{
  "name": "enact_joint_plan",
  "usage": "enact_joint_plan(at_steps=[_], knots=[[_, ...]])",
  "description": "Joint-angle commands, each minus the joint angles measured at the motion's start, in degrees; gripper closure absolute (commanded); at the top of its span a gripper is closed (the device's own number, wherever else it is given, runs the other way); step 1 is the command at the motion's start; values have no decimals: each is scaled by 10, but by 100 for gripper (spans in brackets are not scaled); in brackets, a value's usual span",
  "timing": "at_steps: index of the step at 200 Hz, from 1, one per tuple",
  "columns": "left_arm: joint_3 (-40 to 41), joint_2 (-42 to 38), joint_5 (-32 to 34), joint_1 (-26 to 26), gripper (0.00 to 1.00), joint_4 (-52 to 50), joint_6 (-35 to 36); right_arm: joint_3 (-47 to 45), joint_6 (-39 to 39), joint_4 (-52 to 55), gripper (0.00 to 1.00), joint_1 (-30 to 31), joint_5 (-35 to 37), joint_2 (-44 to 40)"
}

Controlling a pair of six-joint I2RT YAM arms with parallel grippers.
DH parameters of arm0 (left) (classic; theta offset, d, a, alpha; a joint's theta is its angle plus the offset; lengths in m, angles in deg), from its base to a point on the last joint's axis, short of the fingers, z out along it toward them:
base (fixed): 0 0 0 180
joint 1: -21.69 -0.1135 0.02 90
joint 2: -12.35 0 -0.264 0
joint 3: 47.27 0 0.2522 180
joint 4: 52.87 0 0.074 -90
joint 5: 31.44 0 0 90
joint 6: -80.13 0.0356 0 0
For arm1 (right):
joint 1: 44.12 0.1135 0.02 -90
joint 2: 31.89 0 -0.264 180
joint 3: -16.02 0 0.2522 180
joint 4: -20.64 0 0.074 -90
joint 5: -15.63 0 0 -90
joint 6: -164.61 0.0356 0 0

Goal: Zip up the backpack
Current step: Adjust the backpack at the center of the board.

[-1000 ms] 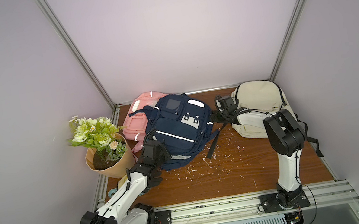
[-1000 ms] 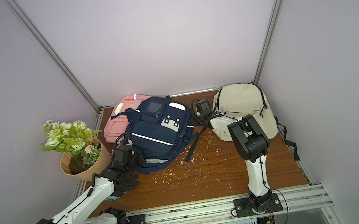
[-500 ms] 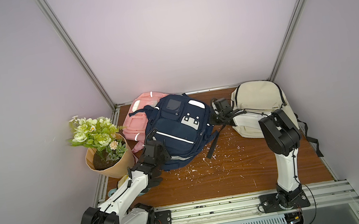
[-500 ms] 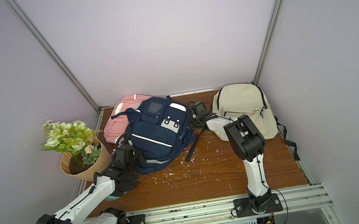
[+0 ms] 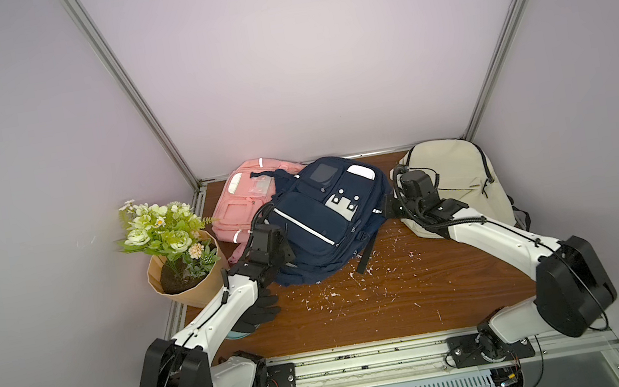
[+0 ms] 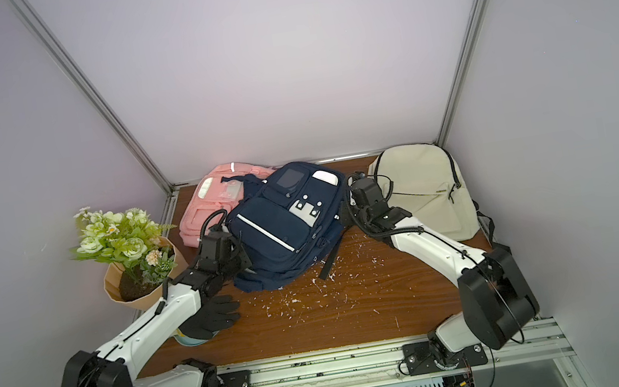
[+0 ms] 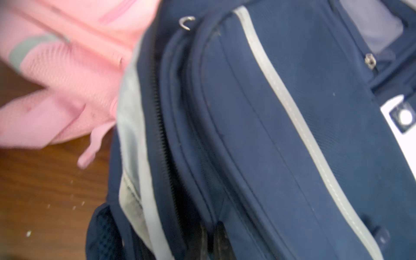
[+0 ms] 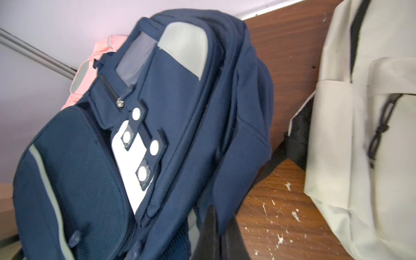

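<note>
I will next pull the navy fold in my left gripper outward toward the pink backpack [image 5: 241, 211] [image 7: 84, 65] to straighten the tilted navy backpack. Then I will let go of the fold.
A navy backpack [image 5: 324, 217] [image 6: 283, 224] lies tilted in the middle at the back of the table, partly on top of a pink one. My left gripper [image 5: 282, 250] [image 7: 210, 239] is at its near-left side, shut on a fold of navy fabric beside a row of black zipper teeth [image 7: 161, 126]. A silver zipper pull ring [image 7: 186, 22] sits further along that seam. My right gripper [image 5: 388, 207] [image 8: 216, 227] is at the backpack's right side, shut on a flap of its navy fabric [image 8: 236, 168].
A pink backpack [image 5: 246, 200] lies behind on the left and a cream backpack [image 5: 461, 179] on the right, close behind my right arm. A potted flower bunch [image 5: 179, 261] stands at the left edge. A black glove [image 5: 258, 316] lies under my left arm. White flecks dot the wooden table [image 5: 359, 304].
My right gripper has shut on the navy backpack's right side. The left arm has moved a little toward the back, and its grip looks unchanged.
</note>
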Motion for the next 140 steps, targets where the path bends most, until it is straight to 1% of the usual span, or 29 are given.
enact_joint_plan(at_steps=[1, 27, 49, 68, 81, 86, 98, 105, 113, 124, 132, 140], knots=[[-66, 53, 66, -12, 100, 50, 18, -26, 20, 15, 100, -10, 101, -85], [-175, 154, 51, -18, 100, 48, 31, -92, 67, 26, 100, -3, 95, -149], [-258, 220, 25, -22, 100, 33, 37, -142, 100, 23, 100, 25, 86, -173], [-286, 245, 5, -22, 99, 27, 37, -163, 112, 18, 100, 70, 89, -169], [-274, 241, 2, -22, 90, 30, 36, -170, 112, 15, 99, 96, 92, -156], [-266, 237, 3, -22, 85, 31, 36, -172, 111, 13, 96, 104, 93, -151], [-244, 222, 9, -22, 79, 28, 38, -175, 102, 7, 88, 113, 87, -138], [-229, 210, 14, -22, 75, 24, 38, -175, 90, 3, 80, 114, 79, -130], [-211, 194, 19, -21, 68, 16, 36, -170, 75, 6, 69, 115, 76, -122], [-181, 163, 27, -21, 53, 8, 34, -158, 50, 19, 54, 115, 84, -115], [-156, 135, 32, -22, 41, 5, 31, -148, 30, 28, 46, 114, 95, -113], [-129, 104, 38, -21, 31, 3, 27, -138, 8, 36, 41, 115, 105, -113]])
